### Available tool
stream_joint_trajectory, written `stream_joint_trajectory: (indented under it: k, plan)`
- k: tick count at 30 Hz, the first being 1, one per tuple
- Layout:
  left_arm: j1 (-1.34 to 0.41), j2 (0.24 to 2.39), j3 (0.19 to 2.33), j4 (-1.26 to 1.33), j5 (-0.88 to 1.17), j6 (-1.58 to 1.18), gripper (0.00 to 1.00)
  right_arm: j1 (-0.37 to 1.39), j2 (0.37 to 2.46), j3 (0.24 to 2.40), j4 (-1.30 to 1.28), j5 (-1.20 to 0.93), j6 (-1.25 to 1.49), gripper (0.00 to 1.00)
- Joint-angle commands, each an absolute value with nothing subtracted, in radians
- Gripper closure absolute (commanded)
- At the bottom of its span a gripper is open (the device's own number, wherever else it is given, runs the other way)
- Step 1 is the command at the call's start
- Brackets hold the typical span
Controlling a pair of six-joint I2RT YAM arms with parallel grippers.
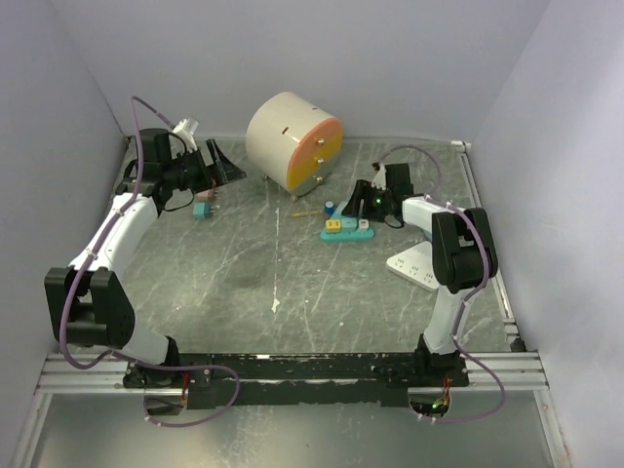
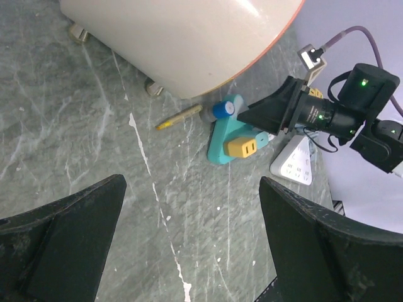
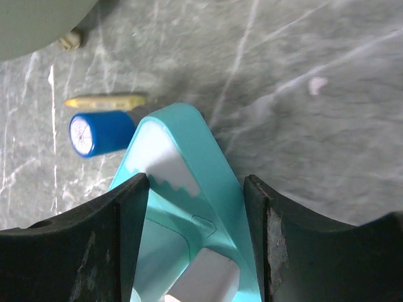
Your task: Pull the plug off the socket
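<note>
The yellow plug is still in the teal socket, below my left gripper and to its right in the top view, so I will move that way and down around it.
A teal socket strip lies on the table right of centre, with a yellow plug standing in its left end and a white plug at its right end. My right gripper hangs over the right end. In the right wrist view its jaws straddle the teal strip, with the white plug low between them. I cannot tell if the pads touch. My left gripper is open and empty at the far left. Its wrist view shows the strip and yellow plug far off.
A round cream, orange and yellow drawer cabinet stands at the back. A blue cylinder and a yellow pen lie beside the strip. A white power strip lies at the right. A small teal block sits below my left gripper.
</note>
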State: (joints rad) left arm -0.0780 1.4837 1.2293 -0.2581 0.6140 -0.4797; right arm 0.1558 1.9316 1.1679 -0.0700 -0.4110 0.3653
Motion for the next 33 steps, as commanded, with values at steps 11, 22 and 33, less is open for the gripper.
stream_joint_trajectory:
  k: [11, 22, 33]
  plan:
    - [-0.184, 1.51, 1.234, -0.261, 0.576, -0.421, 0.01, 0.35, 1.942, 1.056, -0.089, -0.51, 0.214, 0.4]
    - [-0.306, 1.547, 1.225, -0.266, 0.526, -0.324, 0.01, 0.43, 1.844, 1.053, -0.039, -0.59, 0.27, 0.34]
    - [-0.585, 1.472, 1.071, -0.251, 0.342, -0.311, 0.01, 0.179, 1.565, 0.807, 0.142, -0.765, 0.446, 0.16]
